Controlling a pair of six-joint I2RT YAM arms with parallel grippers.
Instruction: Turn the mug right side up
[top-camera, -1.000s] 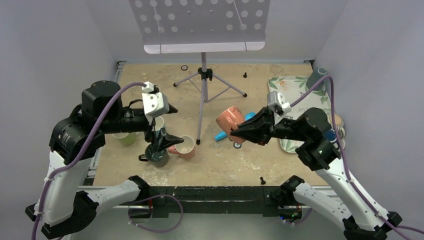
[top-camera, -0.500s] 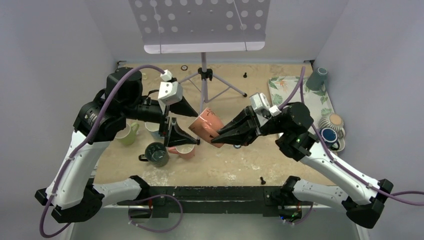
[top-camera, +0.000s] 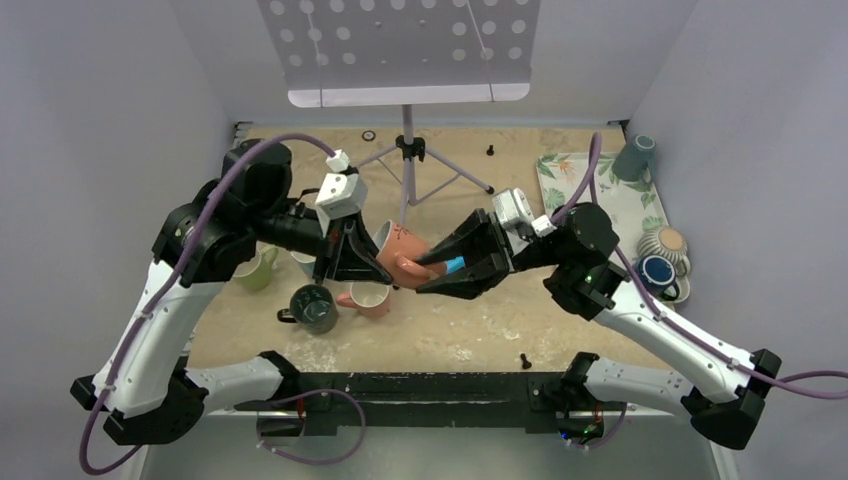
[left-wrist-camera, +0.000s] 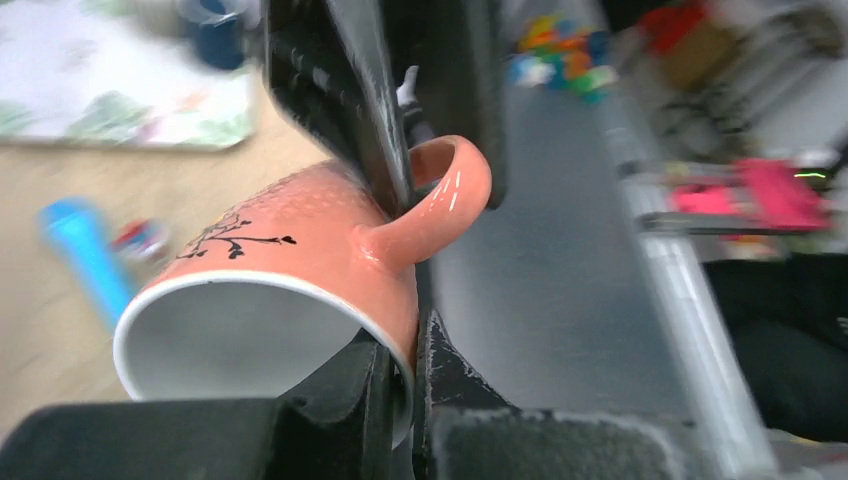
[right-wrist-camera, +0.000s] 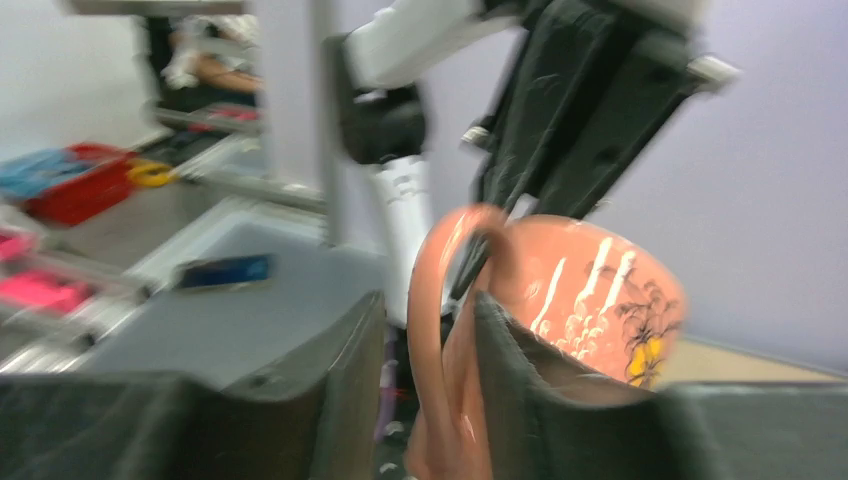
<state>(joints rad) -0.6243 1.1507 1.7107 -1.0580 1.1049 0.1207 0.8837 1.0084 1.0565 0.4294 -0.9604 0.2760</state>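
Note:
The left gripper will next move up and to the left in the top view, lower toward the table and turn fingers-down over the table beyond the light green mug, since its salmon-pink mug lies sideways.
The salmon-pink mug (top-camera: 400, 256) with a black branch drawing hangs in the air over the table's middle, tipped on its side with the mouth toward the left arm. My left gripper (top-camera: 366, 262) is shut on its rim (left-wrist-camera: 405, 345), one finger inside the white interior and one outside below the handle (left-wrist-camera: 445, 195). My right gripper (top-camera: 432, 272) is open astride the handle (right-wrist-camera: 428, 330). A gap shows beside its left finger (right-wrist-camera: 345, 370), and its right finger (right-wrist-camera: 510, 370) lies between the handle and the mug's wall (right-wrist-camera: 600, 290).
A music stand (top-camera: 405, 150) rises just behind the mug. Below the left arm stand a dark green mug (top-camera: 314, 308), a pink mug (top-camera: 370, 298) and a light green mug (top-camera: 258, 268). A floral tray (top-camera: 585, 175), a grey cup (top-camera: 634, 155) and bowls (top-camera: 664, 258) are at the right.
The right arm carried the mug leftward to meet the left arm. The left gripper, open before, has shut on the rim. The right gripper has opened off the handle.

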